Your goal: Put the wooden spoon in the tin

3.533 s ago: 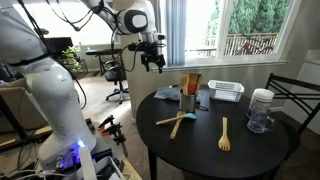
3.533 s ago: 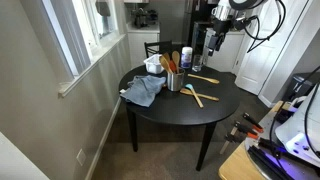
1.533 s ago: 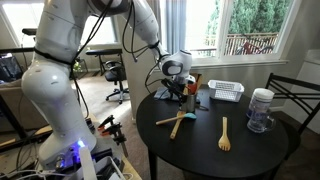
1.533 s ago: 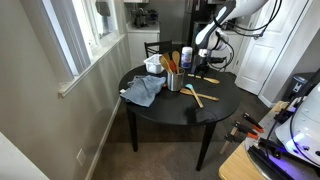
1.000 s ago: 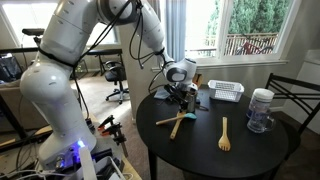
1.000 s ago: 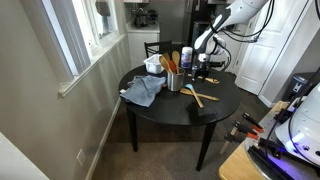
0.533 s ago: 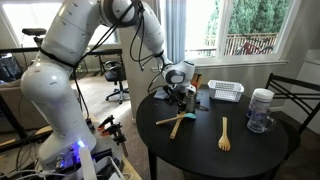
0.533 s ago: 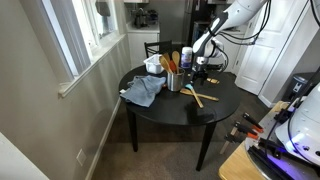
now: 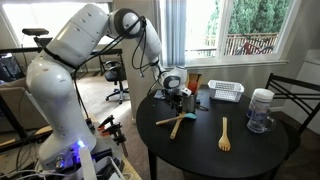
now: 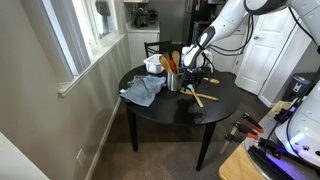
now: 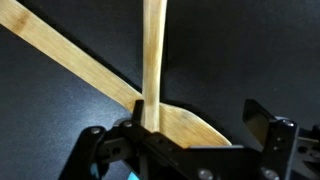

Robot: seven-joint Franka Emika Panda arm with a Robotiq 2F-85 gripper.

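Observation:
The spoon's handle (image 9: 179,118) (image 11: 152,96) is off-centre to the left in the wrist view, so my gripper will go down and move toward the handle next, with its fingers on both sides of it near the crossing.
The grey tin (image 9: 188,101) stands on the round black table (image 9: 250,150) with wooden utensils sticking up out of it; it also shows in an exterior view (image 10: 175,81). The wooden spoon (image 9: 178,124), part wood and part teal, lies crossed with a plain wooden spoon (image 9: 165,120) in front of the tin. My gripper (image 9: 176,98) is low over the table beside the tin, also in an exterior view (image 10: 196,80). In the wrist view it (image 11: 200,125) is open, its fingers on either side of a wooden blade (image 11: 190,122) where two handles cross; one handle (image 11: 153,50) runs straight up.
A short wooden fork-like utensil (image 9: 224,133) lies at the table's front. A clear glass jar (image 9: 260,110) and a white slotted basket (image 9: 226,92) stand further back. A blue cloth (image 10: 143,91) lies at the table's edge. One black chair stands by the table.
My gripper has come down from high above the table to just over the crossed utensils by the tin. In the last half second the arm's elbow has shifted; the utensils have not moved.

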